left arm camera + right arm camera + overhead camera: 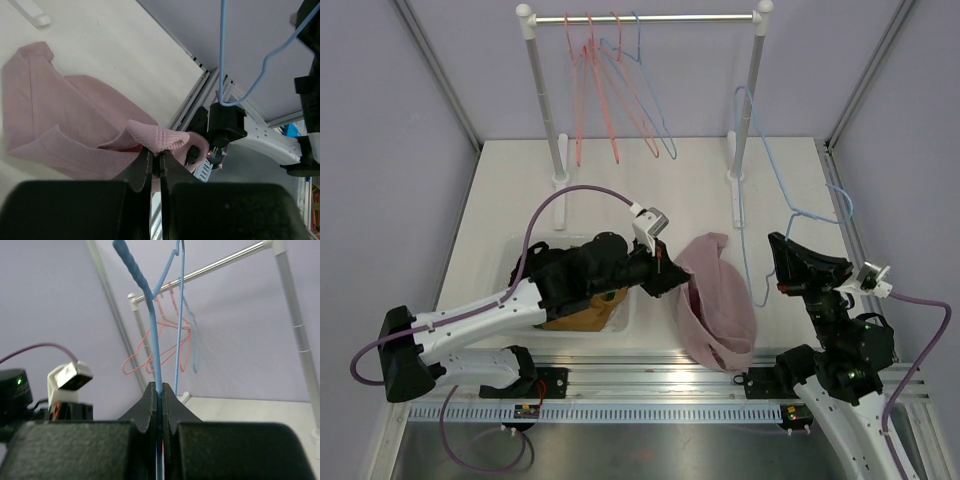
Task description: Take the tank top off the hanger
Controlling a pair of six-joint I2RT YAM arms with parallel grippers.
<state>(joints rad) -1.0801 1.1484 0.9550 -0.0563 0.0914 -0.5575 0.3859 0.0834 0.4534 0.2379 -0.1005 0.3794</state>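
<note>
The tank top is off the blue wire hanger. Next, my right gripper carries it outward, onto the rod's bare part, and releases it.
The pink ribbed tank top lies crumpled on the white table at centre right. My left gripper is shut on its left edge. In the left wrist view the jaws pinch a folded hem of the tank top and hold it raised. My right gripper is shut on the blue wire hanger, which stands up in the air to the right of the top. In the right wrist view the hanger rises straight out of the shut gripper. One hanger wire passes close to the top's right edge; contact is unclear.
A white clothes rack stands at the back, with red and blue empty hangers on its rod. A shallow white bin holding something brown sits under my left arm. A metal rail runs along the near edge.
</note>
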